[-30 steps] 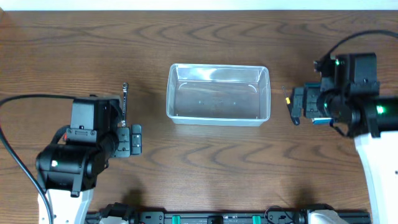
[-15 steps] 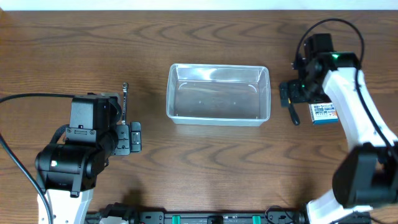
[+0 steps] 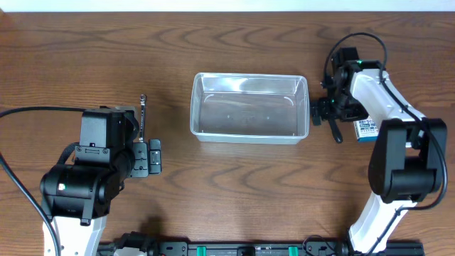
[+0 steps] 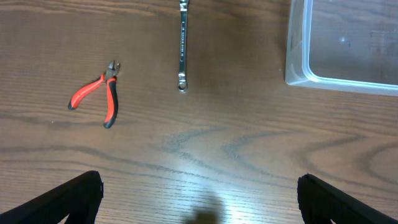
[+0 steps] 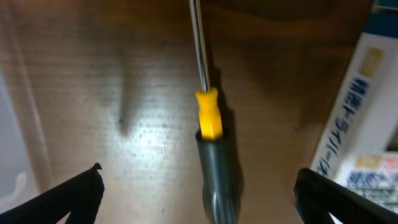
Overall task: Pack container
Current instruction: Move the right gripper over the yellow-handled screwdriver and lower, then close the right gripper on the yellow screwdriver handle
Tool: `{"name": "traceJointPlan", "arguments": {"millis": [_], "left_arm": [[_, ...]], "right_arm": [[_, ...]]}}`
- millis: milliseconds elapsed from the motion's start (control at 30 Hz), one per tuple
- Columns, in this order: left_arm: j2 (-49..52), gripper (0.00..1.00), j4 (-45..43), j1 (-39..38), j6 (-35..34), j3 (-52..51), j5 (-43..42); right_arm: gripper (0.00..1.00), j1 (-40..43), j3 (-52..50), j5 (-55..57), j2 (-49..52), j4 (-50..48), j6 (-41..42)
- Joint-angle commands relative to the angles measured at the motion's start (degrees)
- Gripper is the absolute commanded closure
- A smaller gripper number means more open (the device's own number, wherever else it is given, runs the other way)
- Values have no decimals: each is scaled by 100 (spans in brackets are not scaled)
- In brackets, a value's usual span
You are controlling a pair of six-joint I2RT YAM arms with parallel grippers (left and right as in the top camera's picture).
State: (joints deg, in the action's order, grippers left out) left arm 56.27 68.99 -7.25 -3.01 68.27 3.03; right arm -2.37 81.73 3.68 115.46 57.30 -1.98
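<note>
The screwdriver is already between the open fingers of my right gripper, so my right gripper needs to go down onto the handle's end (image 3: 332, 124) beside the yellow collar (image 5: 211, 143) and close there.
The container (image 3: 249, 107) is a clear rectangular bin, empty, in the middle of the table; its corner shows in the left wrist view (image 4: 342, 43). A screwdriver (image 3: 335, 132) with a grey handle and yellow collar (image 5: 211, 143) lies to its right. My right gripper (image 3: 321, 112) is open and low, its fingers (image 5: 205, 199) either side of the screwdriver handle, not touching it. My left gripper (image 3: 148, 158) is open and empty (image 4: 199, 205) above bare table. A silver wrench (image 3: 143, 112) (image 4: 182, 46) and red pliers (image 4: 93, 93) lie ahead of it.
A small blue-and-white box (image 3: 367, 130) lies right of the screwdriver, close to my right finger (image 5: 354, 124). The container wall (image 5: 12, 124) is just left of my right gripper. The pliers are hidden under the left arm in the overhead view.
My right arm has swung left and down over the screwdriver, uncovering the blue-and-white box. The left arm has not moved.
</note>
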Motion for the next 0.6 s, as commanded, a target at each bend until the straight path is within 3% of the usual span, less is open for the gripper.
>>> {"name": "traceJointPlan", "arguments": {"millis": [0,467,567], "left_arm": [[22,2,17,-17,-55,129,72],[22,2,15,-17,-50,129,72],[22,2,15,-17,-50,129,72]], "right_arm": [[1,20,55,39,175,-94,-72],[1,20,-22,-17,619,-264,-240],[11,26,-44,-162,638,-269,-240]]}}
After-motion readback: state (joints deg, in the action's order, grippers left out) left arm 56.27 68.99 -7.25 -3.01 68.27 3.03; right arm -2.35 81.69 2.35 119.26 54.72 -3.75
